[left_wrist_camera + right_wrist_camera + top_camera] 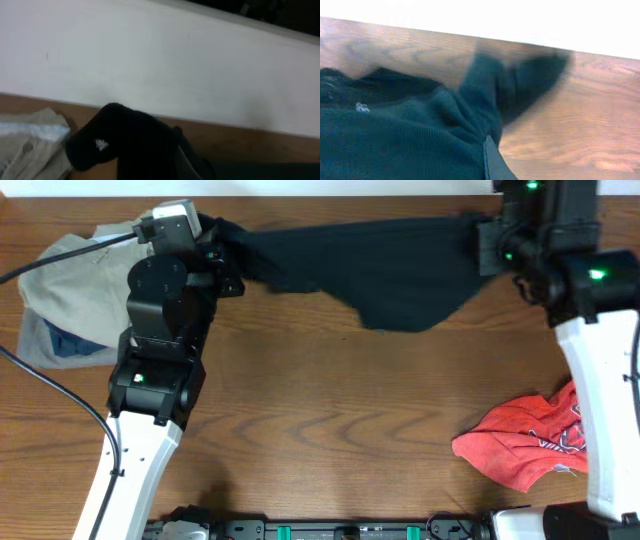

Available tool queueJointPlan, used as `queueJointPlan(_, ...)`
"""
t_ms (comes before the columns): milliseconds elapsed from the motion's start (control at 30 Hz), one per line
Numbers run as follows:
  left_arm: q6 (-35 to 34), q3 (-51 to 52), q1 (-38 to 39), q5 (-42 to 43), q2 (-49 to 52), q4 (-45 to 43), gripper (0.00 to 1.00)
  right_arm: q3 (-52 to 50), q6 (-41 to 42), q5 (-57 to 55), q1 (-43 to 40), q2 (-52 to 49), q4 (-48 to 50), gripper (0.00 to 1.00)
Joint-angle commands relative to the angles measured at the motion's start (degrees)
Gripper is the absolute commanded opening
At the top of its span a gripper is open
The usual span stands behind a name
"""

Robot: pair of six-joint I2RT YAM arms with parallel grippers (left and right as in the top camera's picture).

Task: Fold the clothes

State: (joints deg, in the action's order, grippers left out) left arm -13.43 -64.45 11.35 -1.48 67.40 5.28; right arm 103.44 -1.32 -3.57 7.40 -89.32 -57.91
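My left gripper should move back and down next, to release the shirt's end on the open wood, which is clear of garments.
The black shirt (380, 270) hangs stretched across the far side of the table between my two grippers, its middle swinging in the air above the wood. My left gripper (218, 248) is shut on the shirt's left end. In the left wrist view the bunched black cloth (135, 145) with a small white logo (101, 145) hides the fingers. At the far right, my right gripper (492, 242) is shut on the other end. The right wrist view shows dark fabric (410, 145) gathered against one finger (494, 165).
A khaki garment (70, 265) lying over a blue one (68, 345) is heaped at the far left, beside my left arm. A crumpled red printed tee (525, 442) lies at the near right, next to my right arm. A white wall (160, 65) borders the table's far edge.
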Motion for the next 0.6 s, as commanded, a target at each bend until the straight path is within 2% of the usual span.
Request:
queueJointPlan(0,0.8,-1.3,-0.8,-2.6,-0.9,4.4,0.06,-0.3,-3.5,-3.6,-2.1,-1.7,-6.1,0.01)
queueJointPlan(100,-1.6,-1.3,-0.8,-1.9,-0.8,13.3,0.06,-1.9,-3.5,-6.8,-2.9,-2.2,-13.0,0.01)
queueJointPlan(267,-1.9,-1.2,-0.8,10.3,-0.7,28.0,0.06,-8.2,-3.4,-10.5,-4.8,-2.6,-17.8,0.01)
queueJointPlan(433,-1.9,-0.9,-0.5,20.5,-0.7,39.7,0.06,-15.1,-0.7,-12.4,-7.4,-2.6,-15.4,0.01)
queueJointPlan(567,-1.9,-0.6,0.1,26.9,-0.7,43.5,0.07,-15.5,5.0,-19.0,-9.7,-2.6,-8.3,0.01)
